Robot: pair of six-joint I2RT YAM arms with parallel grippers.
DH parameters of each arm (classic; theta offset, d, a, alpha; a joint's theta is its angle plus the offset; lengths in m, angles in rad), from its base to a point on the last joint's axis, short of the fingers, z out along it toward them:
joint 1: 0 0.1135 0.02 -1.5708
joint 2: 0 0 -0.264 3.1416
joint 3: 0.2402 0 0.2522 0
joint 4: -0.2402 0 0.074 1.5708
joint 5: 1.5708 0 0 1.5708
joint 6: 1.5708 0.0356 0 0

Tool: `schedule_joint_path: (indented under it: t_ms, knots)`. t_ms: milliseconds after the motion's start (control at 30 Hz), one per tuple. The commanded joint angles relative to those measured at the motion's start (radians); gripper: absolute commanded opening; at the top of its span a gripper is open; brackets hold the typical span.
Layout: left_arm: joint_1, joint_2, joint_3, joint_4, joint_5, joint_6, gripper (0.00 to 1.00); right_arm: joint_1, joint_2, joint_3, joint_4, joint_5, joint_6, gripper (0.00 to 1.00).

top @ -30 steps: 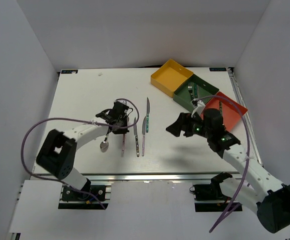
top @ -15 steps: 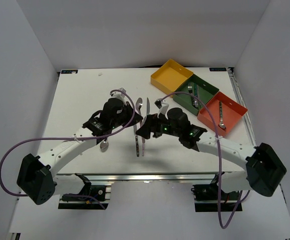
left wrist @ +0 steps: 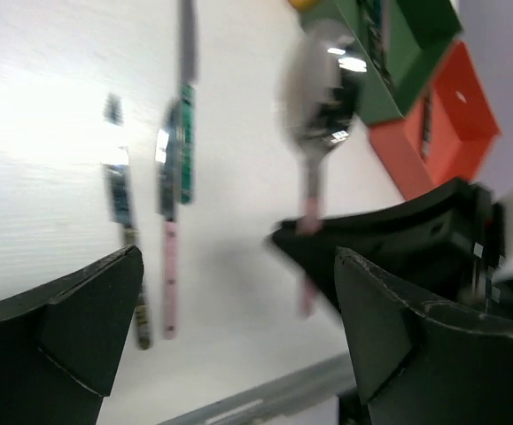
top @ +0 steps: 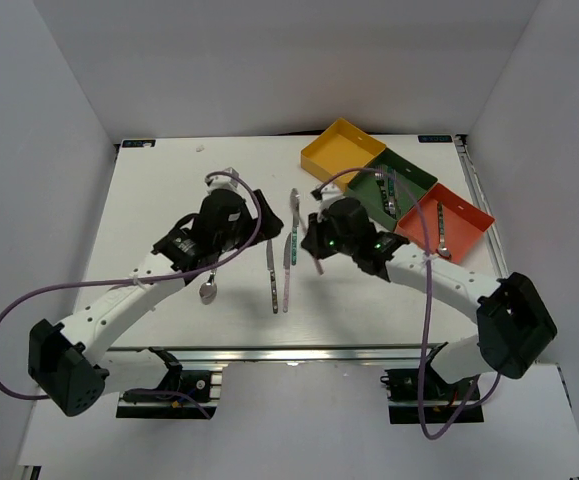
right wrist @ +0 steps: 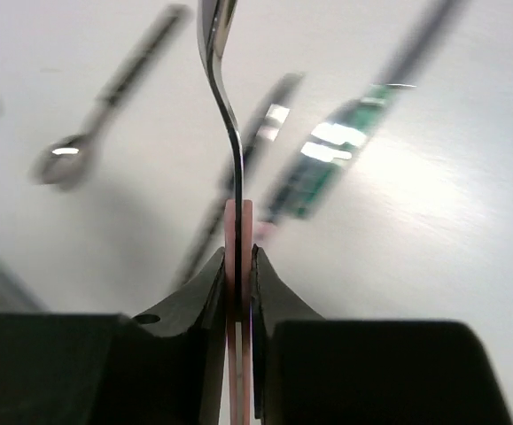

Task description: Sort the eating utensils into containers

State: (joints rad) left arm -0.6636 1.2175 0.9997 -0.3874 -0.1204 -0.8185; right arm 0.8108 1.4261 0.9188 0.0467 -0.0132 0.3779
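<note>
My left gripper should go to the left in the top view, tilting down onto the black-handled spoon's handle (top: 213,273), as this lies below it on that side.
A pink-handled spoon (right wrist: 236,159) is held roughly level above the table, and my right gripper (right wrist: 239,257) is shut on its pink handle. In the left wrist view the same spoon (left wrist: 321,88) hangs ahead of my left gripper (left wrist: 238,266), which is open, wide and empty. From above, the left gripper (top: 259,215) and right gripper (top: 314,240) face each other at mid-table. Between them on the table lie a teal-handled knife (top: 295,235), a pink-handled knife (top: 286,278) and a patterned knife (top: 271,275). A black-handled spoon (top: 210,286) lies under the left arm. The containers are yellow (top: 342,155), green (top: 409,175) and red-orange (top: 464,215).
The green tray holds forks (top: 390,190) and the red-orange tray holds a spoon (top: 440,238). The three trays sit in a diagonal row at the back right. White walls close in the table on three sides.
The left gripper carried the pink-handled spoon up to mid-table, the right arm swung in from the trays and shut on its handle, and the left gripper opened and let go.
</note>
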Motion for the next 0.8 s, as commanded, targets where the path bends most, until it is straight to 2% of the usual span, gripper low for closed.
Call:
schedule_joint_path:
  t_ms: [0, 33, 133, 300, 433, 567, 667, 767]
  knots:
    - [-0.005, -0.076, 0.155, -0.249, -0.279, 0.117, 0.98, -0.145, -0.041, 0.097, -0.245, 0.157, -0.247, 0.00]
    - [-0.005, -0.076, 0.172, -0.334, -0.391, 0.157, 0.98, -0.248, -0.035, 0.113, -0.290, 0.168, -0.316, 0.00]
    - [0.001, -0.056, 0.189, -0.431, -0.531, 0.226, 0.98, -0.432, -0.029, 0.135, -0.361, 0.192, -0.478, 0.00]
    - [0.015, 0.020, 0.133, -0.450, -0.578, 0.278, 0.98, -0.657, -0.004, 0.147, -0.298, 0.308, -0.580, 0.00]
    - [0.022, 0.024, 0.041, -0.391, -0.564, 0.311, 0.98, -0.748, 0.106, 0.222, -0.318, 0.430, -0.553, 0.00]
    - [0.033, -0.001, -0.039, -0.358, -0.541, 0.338, 0.98, -0.772, 0.204, 0.239, -0.230, 0.490, -0.504, 0.00]
    - [0.048, -0.029, -0.062, -0.349, -0.536, 0.355, 0.98, -0.786, 0.321, 0.316, -0.292, 0.524, -0.470, 0.00]
    - [0.068, -0.062, -0.076, -0.344, -0.525, 0.369, 0.98, -0.788, 0.335, 0.325, -0.292, 0.542, -0.461, 0.00]
